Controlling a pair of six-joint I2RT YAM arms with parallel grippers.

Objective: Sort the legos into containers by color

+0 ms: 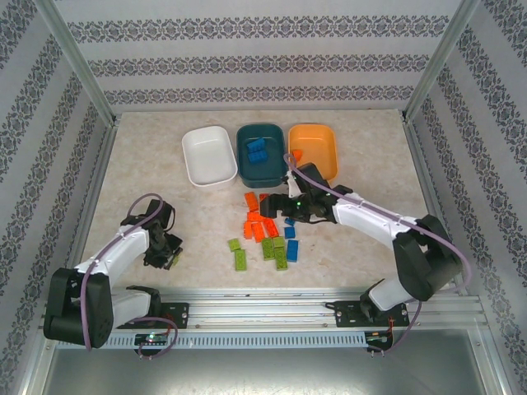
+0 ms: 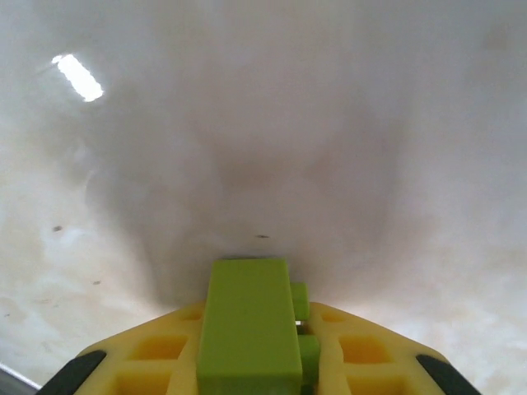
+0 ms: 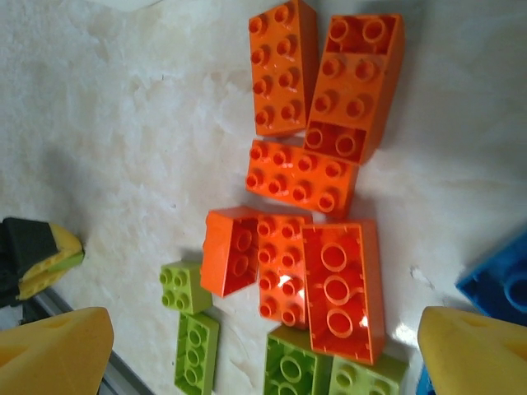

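I will lift the lime green lego with my left gripper next and carry it outward over the white bowl (image 1: 193, 156) to let it go, because that empty bowl is outward of my gripper.
My left gripper (image 1: 169, 255) sits low at the table's left front, shut on a lime green lego (image 2: 251, 325) clamped between its yellow pads (image 2: 156, 354). My right gripper (image 1: 284, 206) hangs open over the pile of loose legos, its fingertips (image 3: 49, 354) far apart. Below it lie orange legos (image 3: 342, 288), green legos (image 3: 185, 286) and blue legos (image 3: 502, 280). At the back stand the white bowl (image 1: 193, 156), the teal bowl (image 1: 245, 169) with blue legos (image 1: 257, 150) inside, and the orange bowl (image 1: 325, 136) with an orange lego (image 1: 298, 155).
The pile (image 1: 268, 234) spreads across the table's middle front. A metal rail (image 1: 272, 300) runs along the near edge. Patterned walls enclose the table on the left, right and back.
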